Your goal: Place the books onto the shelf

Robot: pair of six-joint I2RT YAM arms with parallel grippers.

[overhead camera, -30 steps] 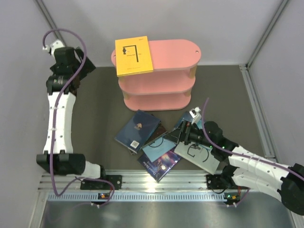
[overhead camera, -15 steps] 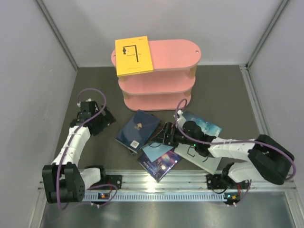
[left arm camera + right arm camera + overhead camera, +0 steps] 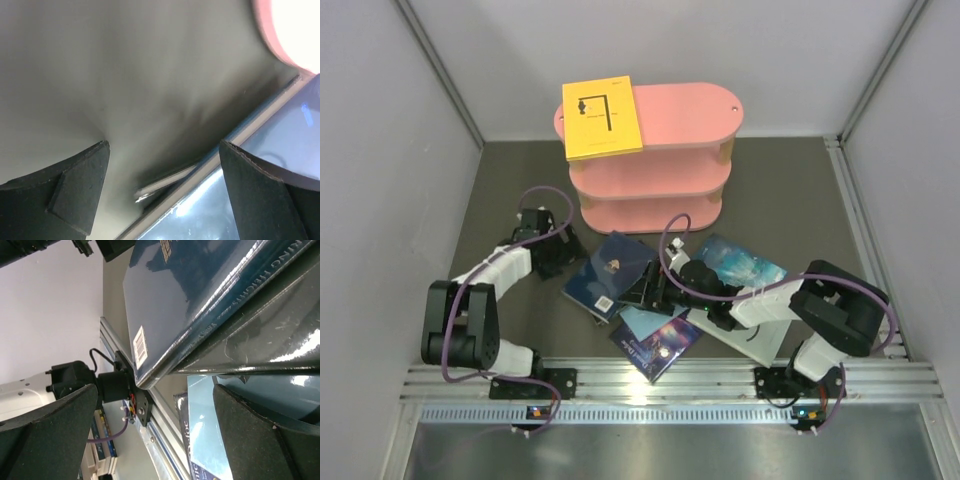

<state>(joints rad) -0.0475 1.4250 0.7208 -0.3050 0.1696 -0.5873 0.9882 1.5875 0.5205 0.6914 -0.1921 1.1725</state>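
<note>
I should move my right gripper onto the navy book's spine (image 3: 201,332) next, with its open fingers on both sides, because that spine faces it and lies on top of the black book (image 3: 270,340).
The pink shelf (image 3: 660,150) stands at the back with a yellow book (image 3: 602,117) lying on its top board. The other books lie in a loose pile in front of it: navy (image 3: 613,270), light blue (image 3: 645,320), purple galaxy (image 3: 660,345), teal icy (image 3: 745,262), pale grey-white (image 3: 760,338). My left gripper (image 3: 565,262) is open, low on the mat at the navy book's left edge (image 3: 280,150). My right gripper (image 3: 645,290) is open at the pile's middle, facing the navy book's corner (image 3: 190,290), a black book (image 3: 270,340) and the light blue book (image 3: 210,430).
A dark mat (image 3: 790,190) covers the table, with grey walls on three sides. An aluminium rail (image 3: 650,385) runs along the near edge by the arm bases. The shelf's bottom board (image 3: 290,25) shows at the top right of the left wrist view.
My left arm has swung down from the back left corner to the navy book's left edge. My right gripper has slid leftward across the pile. Both stay open.
</note>
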